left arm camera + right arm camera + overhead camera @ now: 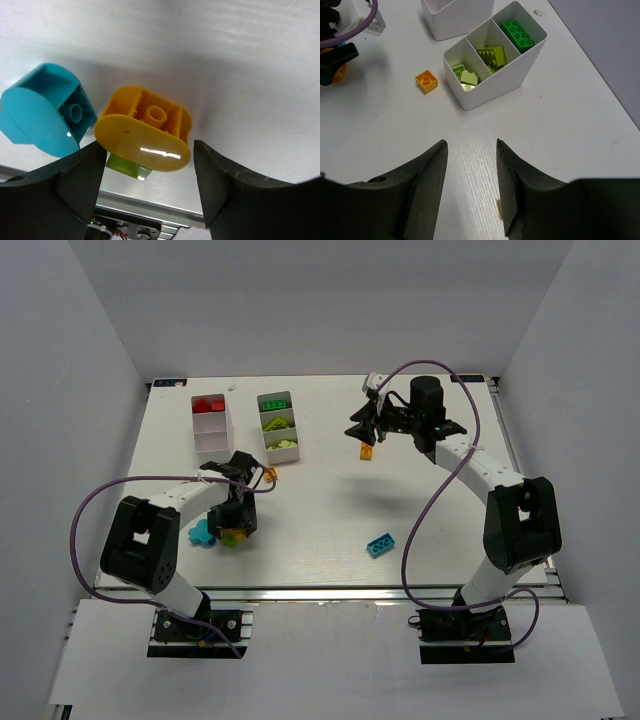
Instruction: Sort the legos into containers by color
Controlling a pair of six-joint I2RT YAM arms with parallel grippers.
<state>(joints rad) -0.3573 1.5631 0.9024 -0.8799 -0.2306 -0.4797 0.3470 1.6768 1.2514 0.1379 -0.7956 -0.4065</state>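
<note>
The robot's left gripper next needs to move gently to the right in the top view and close on the narrower lime piece, which sits between the gripper's fingers under the orange brick.
My left gripper [238,522] is down at the table's front left and stands open around a rounded orange brick [145,132]. Its left finger is at the brick's edge and a gap shows on the right. A cyan brick [47,110] lies beside it and a lime piece [127,167] peeks from under it. My right gripper [365,435] hangs open, high over the table. A sliver of orange [499,209] shows by its right finger; in the top view this is an orange brick [367,451] just below the tips.
The left tray [210,432] holds red bricks [207,404]. The right tray [278,445] holds a green brick [520,32] and lime bricks [492,54]. An orange brick [427,80] lies beside that tray. A cyan brick [380,544] lies front centre.
</note>
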